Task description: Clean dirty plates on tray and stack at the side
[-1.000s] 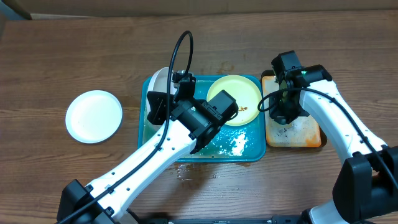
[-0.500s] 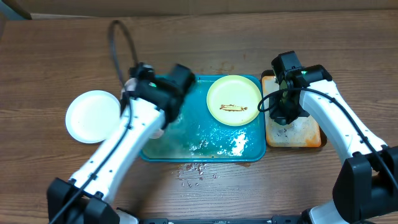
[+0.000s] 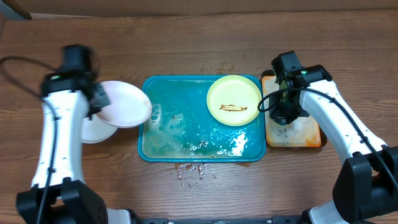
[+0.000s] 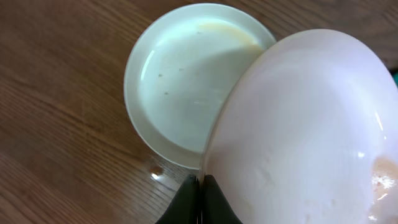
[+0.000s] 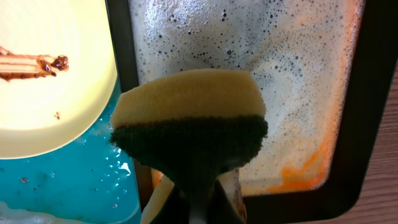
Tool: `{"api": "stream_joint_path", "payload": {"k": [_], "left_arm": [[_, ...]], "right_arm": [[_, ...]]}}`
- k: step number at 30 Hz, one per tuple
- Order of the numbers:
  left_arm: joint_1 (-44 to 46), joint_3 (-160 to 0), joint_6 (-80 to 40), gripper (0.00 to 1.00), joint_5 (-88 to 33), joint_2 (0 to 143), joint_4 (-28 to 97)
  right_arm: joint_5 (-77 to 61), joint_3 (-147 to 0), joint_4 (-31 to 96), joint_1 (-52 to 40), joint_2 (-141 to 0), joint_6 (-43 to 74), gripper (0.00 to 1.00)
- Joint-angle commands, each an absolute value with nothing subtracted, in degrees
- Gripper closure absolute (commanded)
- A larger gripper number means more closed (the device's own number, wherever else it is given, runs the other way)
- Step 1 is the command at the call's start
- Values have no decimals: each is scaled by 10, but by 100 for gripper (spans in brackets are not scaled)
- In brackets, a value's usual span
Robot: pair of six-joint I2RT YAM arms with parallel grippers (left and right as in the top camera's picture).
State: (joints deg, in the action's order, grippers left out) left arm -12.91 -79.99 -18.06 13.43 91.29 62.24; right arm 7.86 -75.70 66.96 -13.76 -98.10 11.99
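Observation:
The held plate is off-centre over the second white plate [image 3: 96,130] [image 4: 183,87], so I will move my left gripper to the left in the overhead view and down to let go of it.
My left gripper [image 3: 99,99] is shut on the rim of a white plate [image 3: 125,104], held tilted above the table left of the teal tray [image 3: 180,99]. In the left wrist view its fingers [image 4: 200,190] pinch this plate [image 4: 305,130] edge-on, partly over a second white plate [image 4: 180,74] that lies flat on the wood [image 3: 90,129]. A pale yellow-green plate [image 3: 234,100] with a brown smear sits in the tray's far right corner. My right gripper [image 3: 287,115] is shut on a yellow-and-dark-green sponge [image 5: 189,124] above the orange tray.
The orange tray [image 3: 305,134] with a black rim holds soapy foam right of the teal tray. Foam patches and water lie in the teal tray [image 5: 62,180], and drops are spilled on the wood [image 3: 196,169] at its near edge.
My left arm has swung from over the teal tray to the left, carrying the white plate out of the tray to above the other white plate. The right arm has not moved.

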Motion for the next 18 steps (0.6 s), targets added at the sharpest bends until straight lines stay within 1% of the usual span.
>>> {"api": "stream_joint_path", "payload": {"k": [1, 7, 15, 16, 17, 18], "left_arm": [[-198, -815, -156, 96, 48, 908, 611], [-278, -814, -170, 96, 50, 941, 591], [-304, -814, -167, 95, 51, 985, 595], [-305, -814, -167, 93, 50, 986, 595], [-305, -814, -167, 88, 46, 986, 595], [-305, -814, -167, 79, 39, 986, 595]], "right_arm": [[79, -761, 667, -136, -980, 121, 96], [78, -761, 668, -136, -980, 122, 96], [79, -761, 670, -136, -980, 121, 96], [79, -761, 670, -136, -980, 122, 96], [79, -761, 670, -136, -980, 122, 96], [79, -761, 669, -136, -980, 122, 96]]}}
